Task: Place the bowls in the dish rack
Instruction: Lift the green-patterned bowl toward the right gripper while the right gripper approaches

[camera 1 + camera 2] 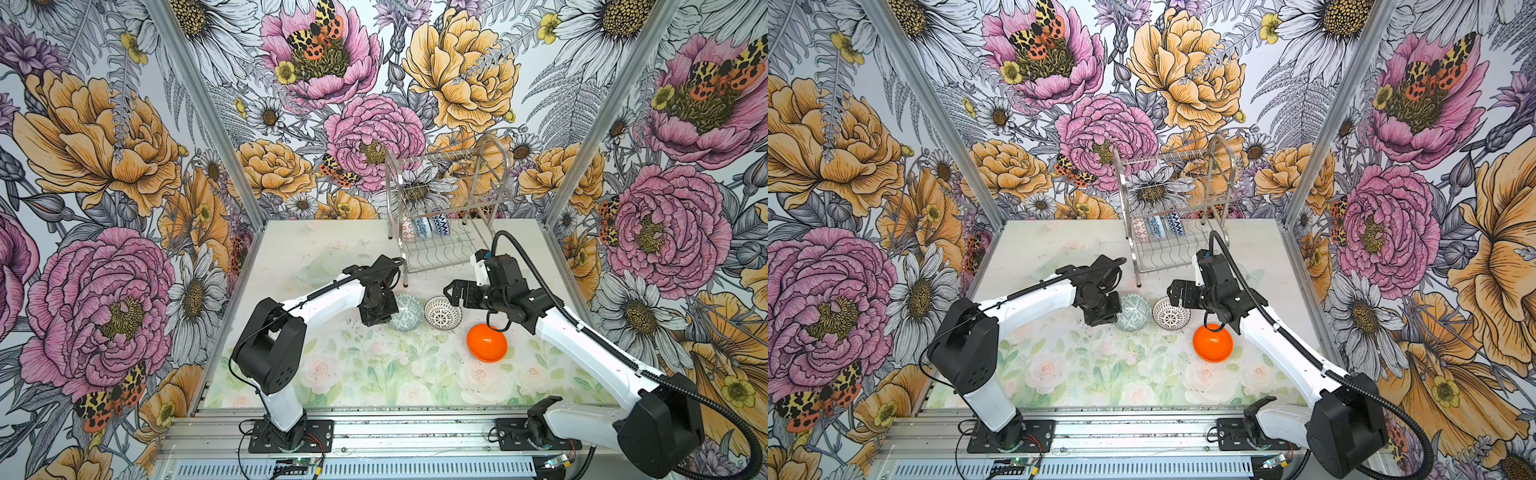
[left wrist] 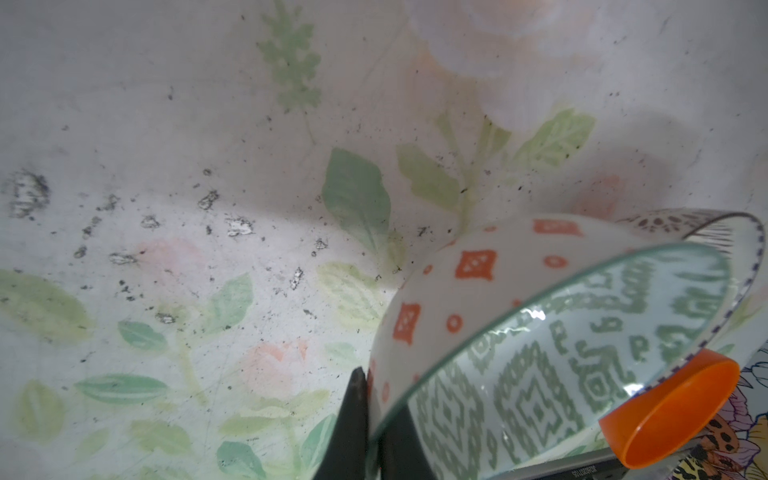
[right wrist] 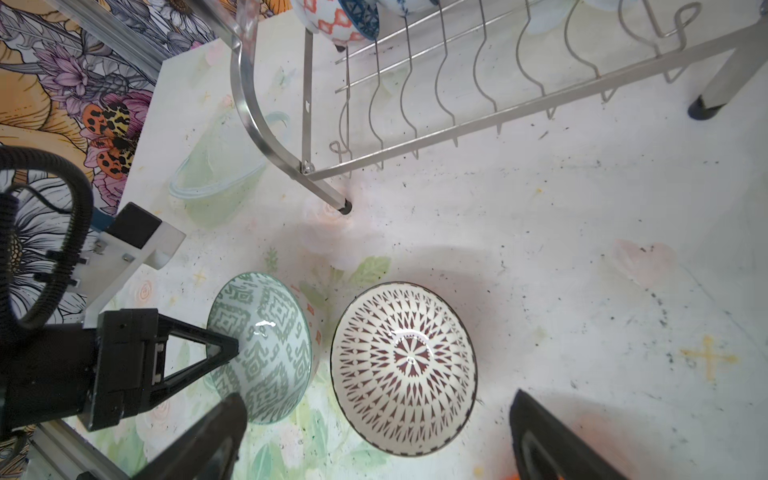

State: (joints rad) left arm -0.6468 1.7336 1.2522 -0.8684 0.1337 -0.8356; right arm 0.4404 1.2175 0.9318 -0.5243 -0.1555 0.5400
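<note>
The grey-green bowl is tipped off its base, so I will next lower it in my left gripper toward the tabletop beside the lattice bowl (image 1: 443,312) and let go of its rim.
My left gripper (image 1: 388,309) (image 2: 374,436) is shut on the rim of the grey-green bowl (image 1: 407,312) (image 1: 1133,312) (image 2: 561,353), one finger inside and one outside. The bowl is upright, its white outside dotted with orange. Right beside it the black-and-white lattice bowl (image 1: 443,312) (image 3: 403,370) sits upright on the table. My right gripper (image 1: 453,297) (image 3: 378,397) hangs open above it, holding nothing. The glossy orange bowl (image 1: 486,343) (image 1: 1212,343) lies nearer the right arm. The dish rack (image 1: 440,249) (image 3: 415,124) stands behind, with three bowls (image 1: 422,227) on edge at the back of its lower tier.
The rack's thin front leg (image 1: 406,285) stands just behind the left wrist. The rack's upper tier (image 1: 436,158) holds nothing. The flowered walls close the table (image 1: 374,374) on three sides, and an aluminium rail (image 1: 374,432) with both arm bases runs along the front.
</note>
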